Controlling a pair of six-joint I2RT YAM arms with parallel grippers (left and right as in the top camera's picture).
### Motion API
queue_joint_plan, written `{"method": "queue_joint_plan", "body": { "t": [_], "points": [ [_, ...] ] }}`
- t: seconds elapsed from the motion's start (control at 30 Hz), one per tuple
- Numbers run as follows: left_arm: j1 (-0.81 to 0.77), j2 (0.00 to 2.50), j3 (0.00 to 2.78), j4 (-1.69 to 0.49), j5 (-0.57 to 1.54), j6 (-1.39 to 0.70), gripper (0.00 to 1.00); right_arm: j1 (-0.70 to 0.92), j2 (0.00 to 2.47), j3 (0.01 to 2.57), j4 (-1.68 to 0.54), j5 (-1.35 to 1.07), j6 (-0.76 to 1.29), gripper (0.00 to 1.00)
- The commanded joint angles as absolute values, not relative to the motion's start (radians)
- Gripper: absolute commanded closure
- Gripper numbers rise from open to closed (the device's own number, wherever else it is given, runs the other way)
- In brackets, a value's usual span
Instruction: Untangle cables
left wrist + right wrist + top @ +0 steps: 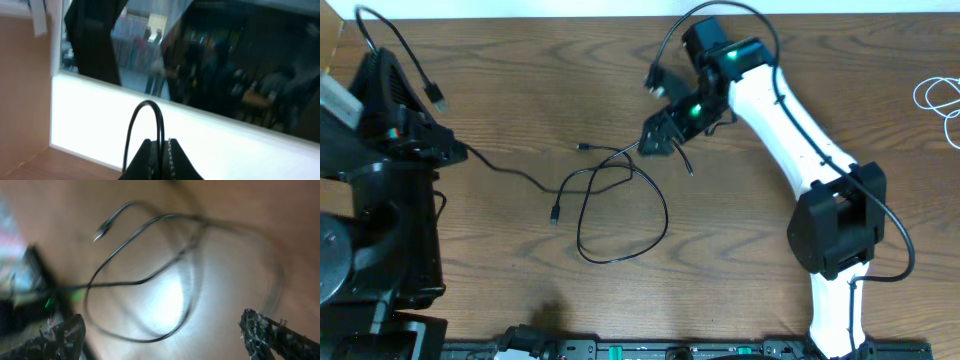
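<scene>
My left gripper lowers a good way toward the cable loops next, then releases the black cable, since its held piece runs into the tangle beside my open right gripper.
Thin black cables [665, 215] lie in crossing loops on the middle of the wooden table, with small plug ends at the upper left [582, 147] and lower left [554, 214]. One strand runs left to my left gripper [455, 152], which is shut on it. In the left wrist view the gripper [164, 155] pinches the black cable [145, 107], which arches up in a loop. My right gripper [658, 135] is open just above the tangle's upper right end. In the right wrist view its fingers [165, 340] are spread wide over the blurred black loops [150, 277].
A coiled white cable [940, 95] lies at the far right edge. Another black cord with a plug [438, 100] hangs by the left arm at the top left. The right arm's white body [790, 130] spans the upper right of the table.
</scene>
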State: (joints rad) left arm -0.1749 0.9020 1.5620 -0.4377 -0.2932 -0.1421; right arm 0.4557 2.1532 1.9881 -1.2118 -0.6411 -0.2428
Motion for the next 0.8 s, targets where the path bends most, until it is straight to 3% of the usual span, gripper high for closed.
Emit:
{"method": "queue_joint_plan", "body": {
  "t": [0.0,0.2,0.27,0.37,0.6,0.67,0.77],
  "points": [
    [-0.175,0.904,1.581,-0.504,-0.326,-0.125,0.93,0.514,2.164,1.983,-1.264,-0.855,-0.585,0.05],
    [-0.175,0.904,1.581,-0.581,-0.281,-0.136,0.93,0.615,2.164,1.983,-1.240,-1.013,-0.772,0.03],
    [-0.175,0.904,1.581,-0.587,-0.252,-0.136,0.92,0.654,2.164,1.983,-1.188,-1.012,-0.770,0.10],
    [-0.175,0.904,1.581,-0.596,-0.235,-0.148,0.93,0.713,2.164,1.983,-1.094,-1.001,-0.705,0.16],
    [-0.175,0.917,1.581,-0.648,-0.235,-0.179,0.92,0.828,2.164,1.983,-0.911,-1.001,-0.544,0.22],
    [-0.175,0.921,1.581,-0.654,-0.235,-0.190,0.92,0.849,2.164,1.983,-0.886,-1.000,-0.527,0.32],
    [-0.175,0.927,1.581,-0.667,-0.236,-0.217,0.93,0.865,2.164,1.983,-0.838,-0.926,-0.439,0.67]
  ]
}}
